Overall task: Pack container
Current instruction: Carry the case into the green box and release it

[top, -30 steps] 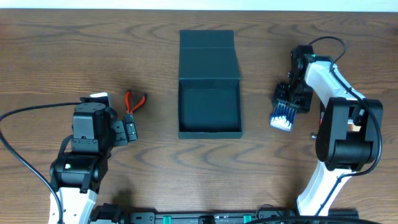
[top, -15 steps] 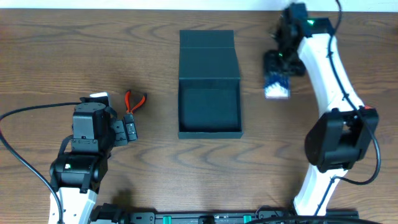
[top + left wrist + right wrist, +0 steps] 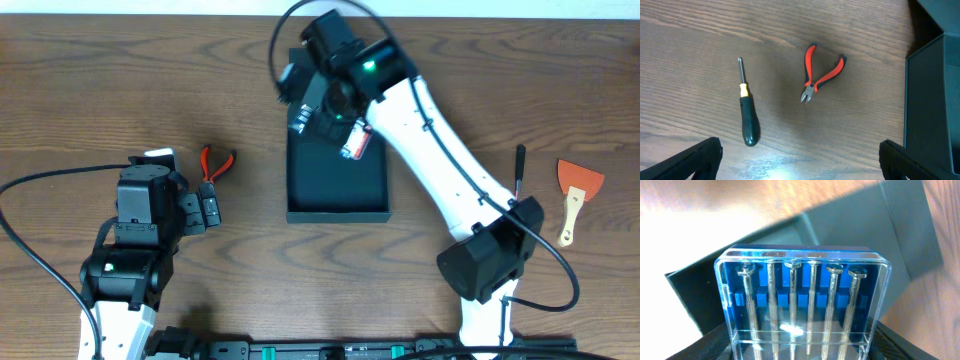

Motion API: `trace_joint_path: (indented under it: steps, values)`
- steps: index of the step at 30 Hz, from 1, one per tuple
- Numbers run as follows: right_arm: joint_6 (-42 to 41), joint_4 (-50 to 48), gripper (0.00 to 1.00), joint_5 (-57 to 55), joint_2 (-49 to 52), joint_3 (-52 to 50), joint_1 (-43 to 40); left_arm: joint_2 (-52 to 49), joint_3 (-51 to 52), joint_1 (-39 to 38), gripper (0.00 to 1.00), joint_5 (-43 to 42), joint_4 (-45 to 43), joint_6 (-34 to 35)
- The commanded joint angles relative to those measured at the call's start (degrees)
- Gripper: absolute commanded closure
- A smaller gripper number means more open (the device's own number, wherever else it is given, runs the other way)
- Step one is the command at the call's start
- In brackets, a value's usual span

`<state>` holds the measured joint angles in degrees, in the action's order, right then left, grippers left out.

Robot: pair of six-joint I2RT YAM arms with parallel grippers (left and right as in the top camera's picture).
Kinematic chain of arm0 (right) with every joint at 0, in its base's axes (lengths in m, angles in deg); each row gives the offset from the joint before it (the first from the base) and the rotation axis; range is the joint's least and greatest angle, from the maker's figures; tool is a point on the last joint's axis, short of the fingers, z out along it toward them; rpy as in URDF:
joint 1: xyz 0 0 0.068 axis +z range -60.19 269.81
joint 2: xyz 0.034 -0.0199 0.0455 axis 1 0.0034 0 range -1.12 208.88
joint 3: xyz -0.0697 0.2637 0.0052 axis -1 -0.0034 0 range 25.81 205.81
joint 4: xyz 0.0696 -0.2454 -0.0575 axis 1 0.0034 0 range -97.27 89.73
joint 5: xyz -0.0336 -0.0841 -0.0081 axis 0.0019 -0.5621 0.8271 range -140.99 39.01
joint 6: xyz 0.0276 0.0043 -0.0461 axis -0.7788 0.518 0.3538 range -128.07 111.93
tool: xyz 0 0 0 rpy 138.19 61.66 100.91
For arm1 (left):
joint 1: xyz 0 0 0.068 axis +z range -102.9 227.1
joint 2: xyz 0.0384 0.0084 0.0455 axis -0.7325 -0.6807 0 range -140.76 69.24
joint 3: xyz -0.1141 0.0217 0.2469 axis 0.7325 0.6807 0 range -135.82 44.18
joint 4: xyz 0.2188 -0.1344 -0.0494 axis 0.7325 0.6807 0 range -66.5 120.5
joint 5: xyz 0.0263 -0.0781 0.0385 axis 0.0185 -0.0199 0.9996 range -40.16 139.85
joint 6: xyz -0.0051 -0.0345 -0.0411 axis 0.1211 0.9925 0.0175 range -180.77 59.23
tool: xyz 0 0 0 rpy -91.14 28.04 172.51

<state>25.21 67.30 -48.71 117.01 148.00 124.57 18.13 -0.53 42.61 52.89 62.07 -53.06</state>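
The clear blue case goes down and back in my right gripper next for release, as the container bottom's bare near part lies below, toward my base.
The dark teal container (image 3: pixel 337 205) stands open at the table's middle, its flap lid (image 3: pixel 345 60) folded back. It also shows in the right wrist view (image 3: pixel 865 235). My right gripper (image 3: pixel 312 108) hovers over the container's back part, shut on a clear blue case of small screwdrivers (image 3: pixel 802 300), which it grips at the bottom (image 3: pixel 800 347). The case (image 3: pixel 298 121) barely shows from overhead. My left gripper (image 3: pixel 206 209) is open and empty (image 3: pixel 800 170), high above the table left of the container.
Red-handled pliers (image 3: pixel 820 75) lie left of the container, also seen from overhead (image 3: pixel 216 161). A green screwdriver (image 3: pixel 747 112) lies beside them. A black tool (image 3: pixel 519 170) and an orange scraper (image 3: pixel 576 188) lie at the right. The container's wall (image 3: pixel 935 100) is at the left gripper's right.
My right arm has swung from the table's right side up and leftward, carrying the case over the container. The scraper and black tool are now uncovered. The left arm has not moved.
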Motion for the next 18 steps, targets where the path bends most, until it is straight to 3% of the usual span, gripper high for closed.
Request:
trace_joint_path:
  steps: [1,7,18]
  values:
    - [7.5,0.9,0.99,1.4,1.2,0.7,-1.0,0.0,-1.2,0.3,0.01,0.7,0.0,-0.1]
    - [13.0,5.1,0.91,12.6,2.0,0.5,-3.7,0.0,-1.2,0.3,0.01,0.7,0.0,-0.1]
    - [15.2,0.2,0.94,12.5,4.0,-11.9,-4.1,0.0,-1.2,0.3,0.01,0.7,0.0,-0.1]
